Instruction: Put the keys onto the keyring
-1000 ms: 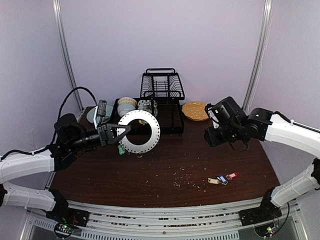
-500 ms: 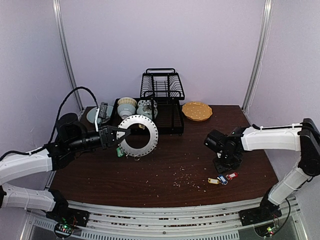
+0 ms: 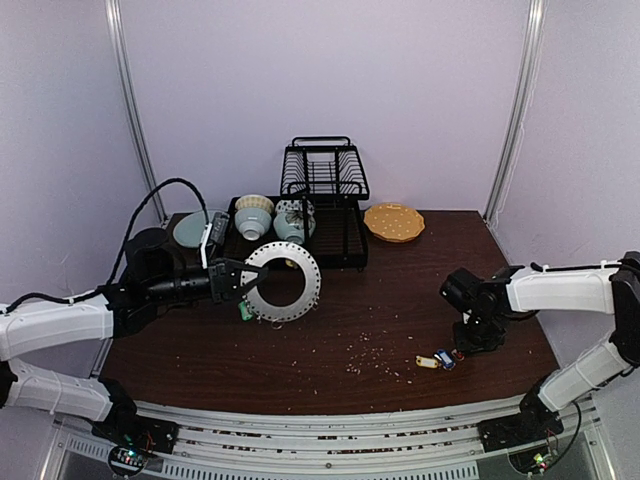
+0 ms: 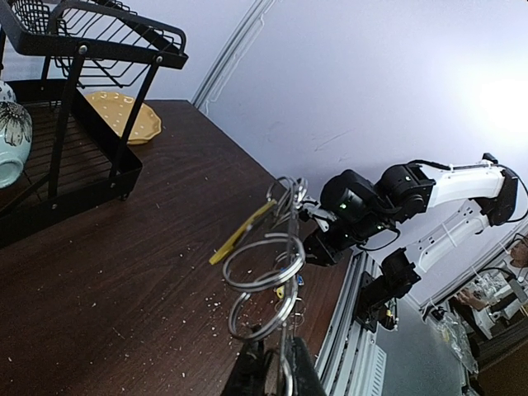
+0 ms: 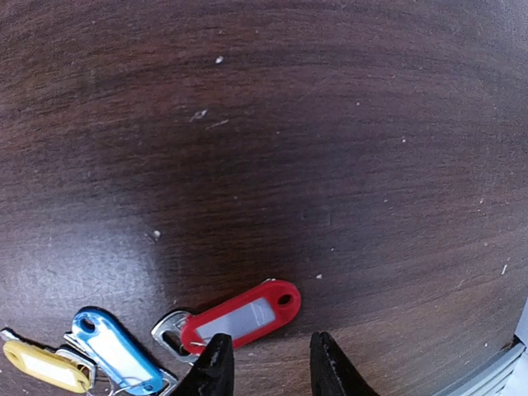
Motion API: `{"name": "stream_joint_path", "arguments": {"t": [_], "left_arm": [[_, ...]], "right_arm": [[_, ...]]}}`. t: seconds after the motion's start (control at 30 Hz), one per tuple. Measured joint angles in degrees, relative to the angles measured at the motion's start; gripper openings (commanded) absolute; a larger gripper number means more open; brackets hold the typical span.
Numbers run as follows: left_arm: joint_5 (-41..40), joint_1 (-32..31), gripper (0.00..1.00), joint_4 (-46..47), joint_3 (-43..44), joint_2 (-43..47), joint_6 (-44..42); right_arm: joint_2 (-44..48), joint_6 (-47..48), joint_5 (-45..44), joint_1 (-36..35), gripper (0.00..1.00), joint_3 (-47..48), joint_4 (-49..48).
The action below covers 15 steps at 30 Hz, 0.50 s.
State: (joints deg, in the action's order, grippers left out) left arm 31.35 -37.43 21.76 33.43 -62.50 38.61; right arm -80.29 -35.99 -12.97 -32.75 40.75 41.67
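Note:
The upright keyring in my left gripper needs to come down next onto the open, dish-free tabletop below, beside the scattered crumbs. Then I need to let go of the keyring's rim.
My left gripper [image 3: 232, 283] is shut on the rim of the grey keyring [image 3: 281, 282] and holds it upright above the table's left half. A green-tagged key [image 3: 243, 311] hangs from its lower edge. In the left wrist view the keyring is edge-on, with its split rings [image 4: 266, 262] above my gripper [image 4: 276, 373]. My right gripper [image 3: 468, 342] is low over the table at front right, open. In the right wrist view my right gripper [image 5: 271, 367] stands just in front of the red-tagged key [image 5: 243, 315]. The blue-tagged key [image 5: 115, 351] and the yellow-tagged key [image 5: 45, 365] lie to its left.
A black dish rack [image 3: 325, 170] and a black tray with bowls [image 3: 255, 216] stand at the back. An orange scalloped plate [image 3: 390, 222] lies at the back right. Crumbs [image 3: 368, 352] are scattered over the middle of the brown table.
My right arm has swung from mid-table height down and right, until its gripper is over the three keys. My left gripper has shifted the keyring slightly and still grips it.

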Motion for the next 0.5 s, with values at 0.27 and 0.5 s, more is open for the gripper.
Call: {"name": "stream_joint_path", "arguments": {"t": [0.27,0.5], "left_arm": [[0.4,0.0,0.0,0.0,0.0,-0.2,-0.4],[0.3,0.0,0.0,-0.9,0.0,-0.2,-0.8]], "right_arm": [[1.6,-0.7,2.5,0.0,0.29,-0.6,-1.4],[3.5,-0.9,3.8,0.0,0.27,0.3,-1.6]]}}
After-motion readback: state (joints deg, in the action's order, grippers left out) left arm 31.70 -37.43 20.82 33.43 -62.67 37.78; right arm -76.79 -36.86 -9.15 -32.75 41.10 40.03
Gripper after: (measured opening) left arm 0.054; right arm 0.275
